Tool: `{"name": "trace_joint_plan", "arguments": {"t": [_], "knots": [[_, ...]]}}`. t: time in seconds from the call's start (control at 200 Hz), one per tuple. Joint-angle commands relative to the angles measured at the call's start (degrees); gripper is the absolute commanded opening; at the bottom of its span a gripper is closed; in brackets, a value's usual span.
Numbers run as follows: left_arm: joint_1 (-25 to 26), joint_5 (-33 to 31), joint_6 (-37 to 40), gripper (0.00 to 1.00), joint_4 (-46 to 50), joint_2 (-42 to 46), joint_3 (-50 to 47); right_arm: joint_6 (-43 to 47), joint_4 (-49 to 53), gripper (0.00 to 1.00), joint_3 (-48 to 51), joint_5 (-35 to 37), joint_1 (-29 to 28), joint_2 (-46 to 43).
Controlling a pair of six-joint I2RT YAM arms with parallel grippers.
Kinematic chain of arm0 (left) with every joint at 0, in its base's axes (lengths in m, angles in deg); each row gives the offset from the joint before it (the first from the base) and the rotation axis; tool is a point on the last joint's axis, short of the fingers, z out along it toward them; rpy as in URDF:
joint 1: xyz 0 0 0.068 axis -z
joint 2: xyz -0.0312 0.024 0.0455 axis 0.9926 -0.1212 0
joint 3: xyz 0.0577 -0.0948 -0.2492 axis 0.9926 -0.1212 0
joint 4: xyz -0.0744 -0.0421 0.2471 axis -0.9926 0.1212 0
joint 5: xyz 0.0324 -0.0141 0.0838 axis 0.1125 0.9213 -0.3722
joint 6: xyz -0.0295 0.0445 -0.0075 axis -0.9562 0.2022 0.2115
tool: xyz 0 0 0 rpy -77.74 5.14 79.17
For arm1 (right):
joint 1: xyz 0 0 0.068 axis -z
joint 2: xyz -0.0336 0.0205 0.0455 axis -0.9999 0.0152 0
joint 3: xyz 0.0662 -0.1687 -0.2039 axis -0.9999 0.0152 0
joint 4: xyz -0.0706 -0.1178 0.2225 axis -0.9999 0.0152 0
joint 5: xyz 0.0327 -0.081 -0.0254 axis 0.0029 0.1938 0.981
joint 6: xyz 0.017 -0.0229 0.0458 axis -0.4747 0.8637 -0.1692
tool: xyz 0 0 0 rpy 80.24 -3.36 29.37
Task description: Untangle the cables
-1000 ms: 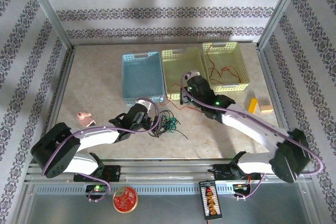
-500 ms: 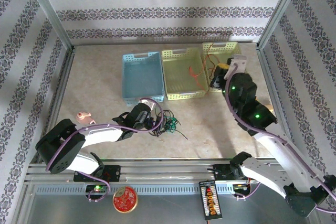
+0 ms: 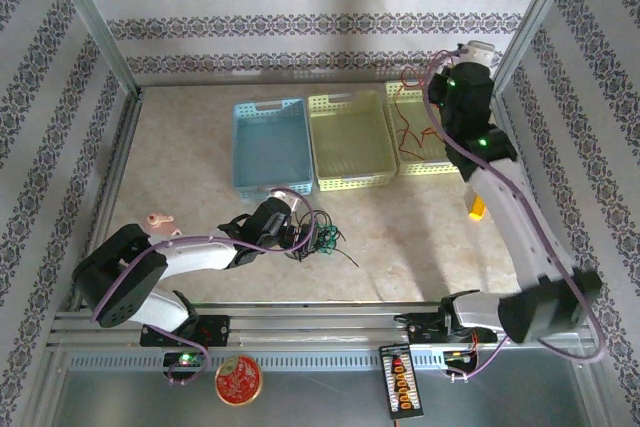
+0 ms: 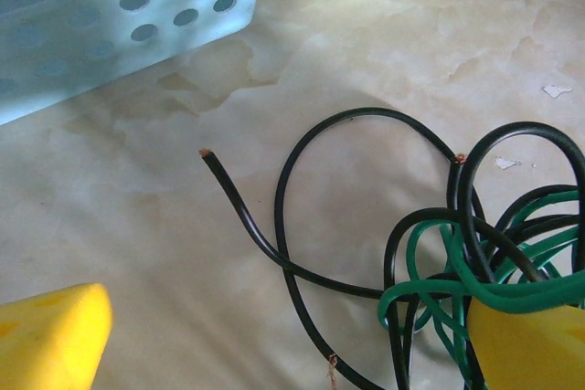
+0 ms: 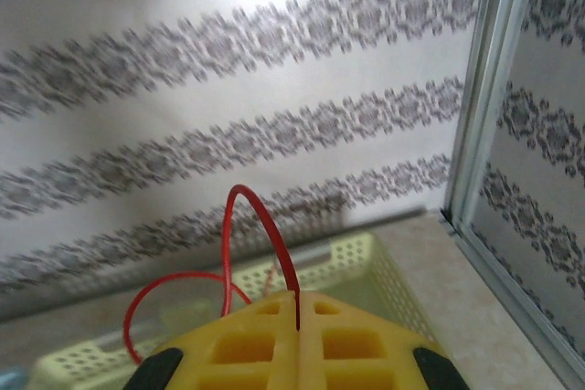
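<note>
I should next tip my right gripper downward and lower it toward the yellow-green basket below it. I should let go of the red cable (image 3: pixel 408 132) where the rest of it already hangs.
A tangle of black and green cables (image 3: pixel 320 237) lies on the table in front of the baskets. My left gripper (image 3: pixel 298 229) rests low beside it, open. In the left wrist view its yellow fingertips (image 4: pixel 50 335) stand wide apart (image 4: pixel 283 358), with black cable loops (image 4: pixel 302 216) between them and green cable (image 4: pixel 466 276) running under the right fingertip. My right gripper (image 3: pixel 452 65) is raised high at the back right, shut on a red cable (image 5: pixel 260 226) that arcs out from between the closed pads (image 5: pixel 297 303). More red cable (image 3: pixel 408 132) hangs into the rightmost basket.
Three baskets stand in a row at the back: blue (image 3: pixel 270 145), yellow-green (image 3: pixel 350 137), and a second yellow-green one (image 3: pixel 440 162) under the right gripper. A pink object (image 3: pixel 158 224) lies at the left, a yellow block (image 3: pixel 477 207) at the right. Metal frame posts (image 5: pixel 475 125) stand close to the right gripper.
The right arm swung from the middle basket to the back right corner and rose, carrying the red cable up over the rightmost basket. The left arm barely moved.
</note>
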Motion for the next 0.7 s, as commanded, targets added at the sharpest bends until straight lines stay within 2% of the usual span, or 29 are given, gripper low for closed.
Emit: {"name": "trace_joint_plan", "arguments": {"t": [0.0, 0.215, 0.395, 0.515, 0.555, 0.575, 0.595, 0.695], "knots": [[1.29, -0.81, 1.25, 0.99, 1.73, 0.72, 1.34, 1.46, 2.32, 0.0, -3.59, 5.54, 0.53, 5.74], [1.69, -1.53, 1.31, 0.99, 2.2, 1.53, 0.99, 0.07, 3.53, 0.0, -4.72, 9.7, 1.44, 15.38], [2.0, -1.81, 1.45, 0.99, 2.32, 1.67, 0.95, -3.57, 4.77, 0.0, -3.03, 10.4, 3.39, 21.24], [2.18, -1.62, 1.73, 0.99, 2.54, 1.7, 1.16, -6.36, 5.56, 0.0, -1.31, 7.96, 4.86, 23.73], [2.18, -1.67, 1.82, 0.99, 2.55, 1.68, 1.16, -6.77, 5.41, 0.14, -0.71, 5.64, 5.17, 24.05], [2.26, -1.66, 1.82, 0.99, 2.55, 1.59, 1.25, -6.92, 5.39, 0.27, -0.38, 4.06, 5.27, 24.14], [2.27, -1.63, 1.82, 0.99, 2.53, 1.61, 1.25, -7.05, 5.39, 0.34, -0.19, 2.48, 5.39, 24.1], [2.35, -1.7, 1.82, 0.99, 2.55, 1.51, 1.34, -8.23, 4.94, 0.42, 2.04, -0.73, 5.4, 22.21]]}}
